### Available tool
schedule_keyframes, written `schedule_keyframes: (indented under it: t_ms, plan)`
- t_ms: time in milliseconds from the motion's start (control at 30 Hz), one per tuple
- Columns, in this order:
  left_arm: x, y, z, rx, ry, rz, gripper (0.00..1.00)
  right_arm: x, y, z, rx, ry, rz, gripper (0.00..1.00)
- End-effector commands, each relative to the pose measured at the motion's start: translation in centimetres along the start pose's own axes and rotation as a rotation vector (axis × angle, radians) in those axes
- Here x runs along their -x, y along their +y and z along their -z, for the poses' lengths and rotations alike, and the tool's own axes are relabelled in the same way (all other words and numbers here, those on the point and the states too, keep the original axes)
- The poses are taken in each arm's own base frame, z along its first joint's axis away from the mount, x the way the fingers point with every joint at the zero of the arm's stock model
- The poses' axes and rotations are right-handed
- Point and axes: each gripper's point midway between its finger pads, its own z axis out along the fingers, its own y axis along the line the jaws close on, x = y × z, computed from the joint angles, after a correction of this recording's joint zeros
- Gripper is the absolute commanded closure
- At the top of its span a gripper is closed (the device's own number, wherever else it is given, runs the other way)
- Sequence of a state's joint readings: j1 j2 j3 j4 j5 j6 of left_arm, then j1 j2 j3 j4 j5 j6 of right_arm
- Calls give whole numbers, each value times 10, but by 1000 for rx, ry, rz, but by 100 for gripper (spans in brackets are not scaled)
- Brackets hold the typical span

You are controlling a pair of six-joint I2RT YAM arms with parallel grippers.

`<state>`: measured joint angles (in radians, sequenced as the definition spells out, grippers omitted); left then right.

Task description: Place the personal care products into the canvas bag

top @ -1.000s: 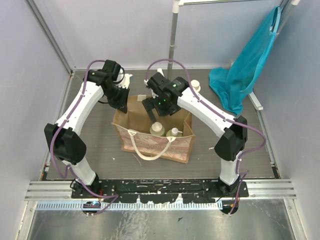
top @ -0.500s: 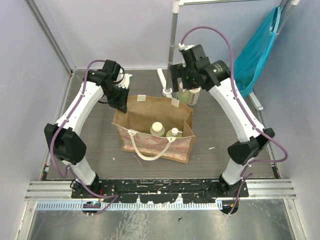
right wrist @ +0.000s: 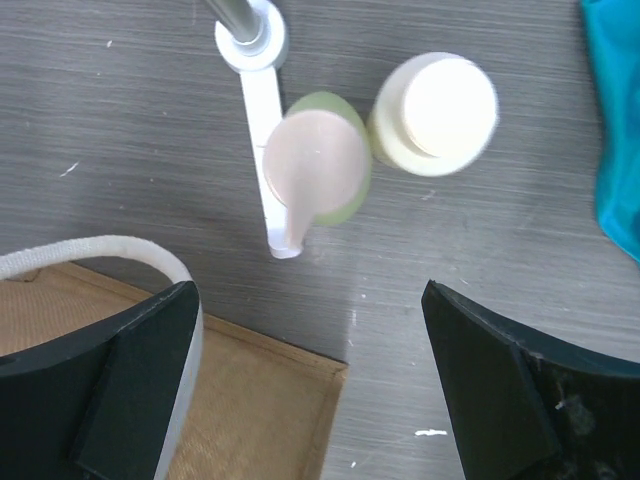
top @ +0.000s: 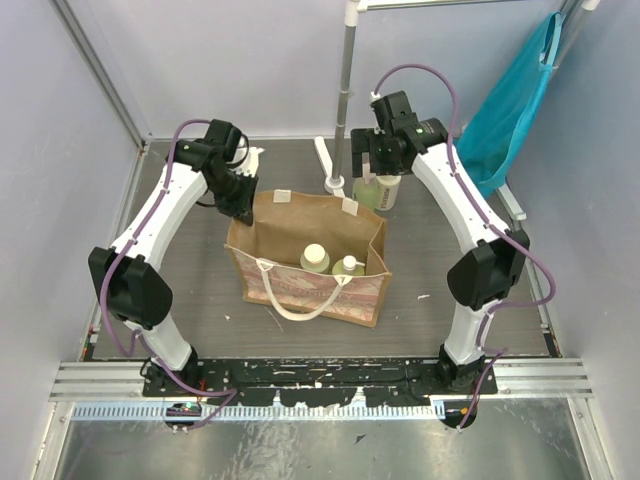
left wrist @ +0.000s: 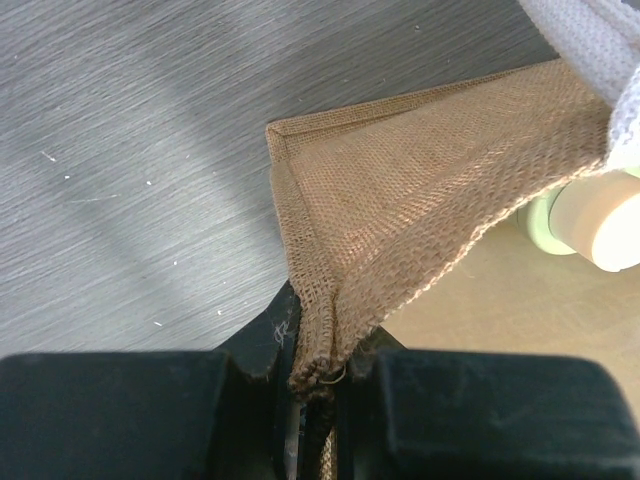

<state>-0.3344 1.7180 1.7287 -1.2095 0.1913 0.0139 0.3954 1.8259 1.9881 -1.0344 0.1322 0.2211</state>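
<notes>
The right gripper lowers its open fingers around the pale top of the pump-top bottle (right wrist: 315,160) next and closes there, since the cream-capped bottle (right wrist: 438,112) crowds its side.
The tan canvas bag (top: 300,262) stands open at the table's middle with two pale bottles (top: 314,258) (top: 347,266) inside. My left gripper (top: 240,205) is shut on the bag's back-left rim corner (left wrist: 318,345), holding it. A cream cap (left wrist: 600,220) shows inside the bag. My right gripper (top: 368,165) is open and empty, hovering above two bottles behind the bag: a pump-top bottle (right wrist: 315,165) and a cream-capped bottle (right wrist: 438,112). They stand upright side by side on the table, beyond the bag's back-right corner (right wrist: 335,372).
A metal pole on a white foot (right wrist: 255,40) stands just left of the two bottles. A teal cloth (top: 490,140) hangs at the back right; its edge shows in the right wrist view (right wrist: 615,130). A cream handle (right wrist: 90,250) loops over the bag's rim.
My right arm rose out of the bag and swung back-right, and now hovers open over the two bottles behind the bag. The left gripper has kept its hold on the rim.
</notes>
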Motion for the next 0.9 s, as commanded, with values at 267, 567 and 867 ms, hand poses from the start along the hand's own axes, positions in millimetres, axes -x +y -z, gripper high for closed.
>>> schedule_keyframes:
  t_ms: [267,567,867]
  plan:
    - [10,11,2,53,-43,2,100,17,25,-62,48,17,-38,0]
    - [5,11,-3,49,-31,8,100,-1,13,-95,-30,74,-7,0]
    - [0,14,-8,65,-14,11,95,-15,11,-117,-40,107,13,1]
